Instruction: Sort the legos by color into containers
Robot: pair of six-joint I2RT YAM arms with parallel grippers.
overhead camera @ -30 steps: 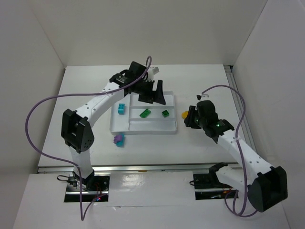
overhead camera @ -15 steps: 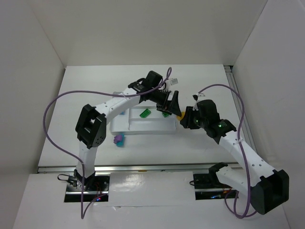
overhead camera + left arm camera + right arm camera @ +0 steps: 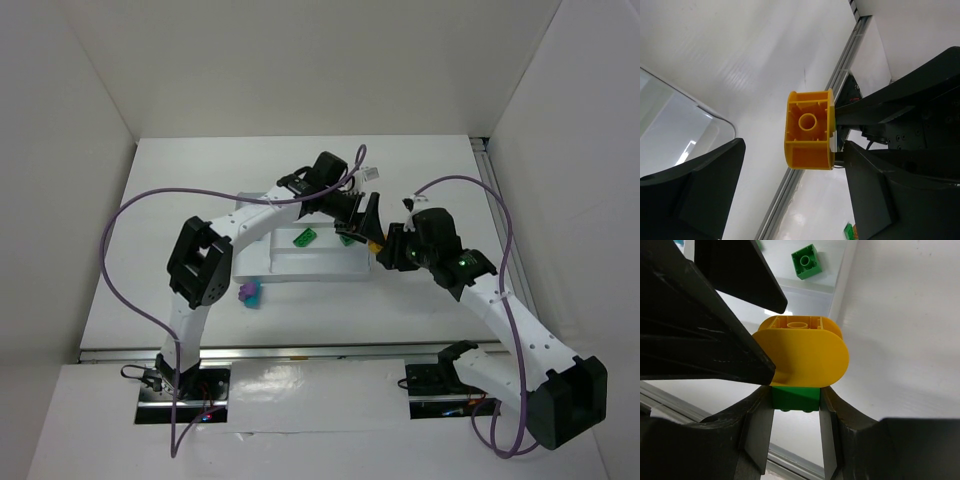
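Observation:
I will move my right gripper left in the top view, over the spot between the tray's green legos, and let go, because its lego is green too.
My right gripper [image 3: 796, 410] is shut on a green lego [image 3: 795, 396] with an orange-yellow lego [image 3: 802, 352] stuck on top of it, held just off the white tray's [image 3: 300, 266] right end. My left gripper [image 3: 790, 195] stands open with its black fingers [image 3: 700, 340] either side of the orange-yellow lego [image 3: 809, 129]; one finger is close against it, the other well apart. Two green legos [image 3: 304, 237] lie in the tray's compartments. A purple and a teal lego [image 3: 248, 293] sit together on the table before the tray's left end.
A metal rail [image 3: 790, 185] runs along the table edge in front of the held legos. The right wall [image 3: 560, 150] stands close to the right arm. The left arm [image 3: 260, 215] stretches across the tray and hides part of it.
The left arm swung right from over the tray until its open fingers came round the orange-yellow lego. The right gripper shifted slightly left with its legos.

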